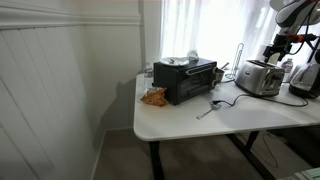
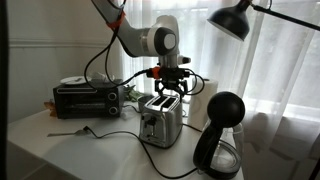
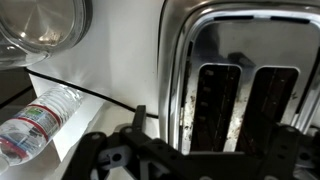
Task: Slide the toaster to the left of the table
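Note:
I should lower my gripper next so that it straddles the toaster's upper edge (image 1: 279, 67) (image 3: 174, 97) on the water bottle's side.
The silver toaster (image 1: 259, 78) stands on the white table (image 1: 180, 120) near one end, beside the black toaster oven (image 1: 184, 79). It also shows in the other exterior view (image 2: 160, 122), with its black cord (image 2: 105, 140) trailing over the table (image 2: 40, 150). My gripper (image 2: 168, 90) hangs open just above the toaster's top, not touching it. In the wrist view the toaster's top (image 3: 240, 60) with its two slots fills the right half of the frame, and the gripper's (image 3: 195, 165) dark fingers are spread at the bottom edge.
A glass kettle with a black lid and handle stands close beside the toaster. A plastic water bottle (image 3: 35, 122) stands next to it. An orange snack bag (image 1: 153, 97) and a utensil (image 1: 206, 113) lie on the table. A black lamp (image 2: 232, 20) hangs overhead.

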You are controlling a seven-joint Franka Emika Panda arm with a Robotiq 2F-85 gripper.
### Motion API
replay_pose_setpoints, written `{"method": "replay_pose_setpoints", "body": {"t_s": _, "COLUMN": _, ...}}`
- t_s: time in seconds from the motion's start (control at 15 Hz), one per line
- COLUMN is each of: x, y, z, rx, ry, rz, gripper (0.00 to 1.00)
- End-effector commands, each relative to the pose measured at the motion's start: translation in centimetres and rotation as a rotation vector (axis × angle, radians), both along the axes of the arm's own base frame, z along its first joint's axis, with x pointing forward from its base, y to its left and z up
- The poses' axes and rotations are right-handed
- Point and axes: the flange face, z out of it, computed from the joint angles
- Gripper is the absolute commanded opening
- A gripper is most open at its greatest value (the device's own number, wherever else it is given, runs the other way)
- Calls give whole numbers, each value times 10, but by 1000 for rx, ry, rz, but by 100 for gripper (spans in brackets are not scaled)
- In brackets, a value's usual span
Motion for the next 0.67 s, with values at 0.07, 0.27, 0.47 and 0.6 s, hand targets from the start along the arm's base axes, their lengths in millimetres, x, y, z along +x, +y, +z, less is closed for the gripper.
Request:
{"method": "replay_pose_setpoints", "body": {"t_s": 0.07, "x": 9, "y": -15, "z": -9, "rx": 32, "ry": 5, "rz": -1, "gripper": 68}}
{"method": "replay_pose_setpoints", "body": {"t_s": 0.27, "x": 13, "y": -20, "z": -15, "rx": 38, "ry": 11, "rz": -2, "gripper": 59}}
{"method": "replay_pose_setpoints", "body": {"t_s": 0.47, "x": 15, "y": -21, "z": -21, "rx": 43, "ry": 21, "rz": 4, "gripper": 62}}
{"method": "replay_pose_setpoints", "body": {"t_s": 0.6, "x": 17, "y": -21, "z": -24, "rx": 45, "ry": 28, "rz": 11, "gripper": 60}}
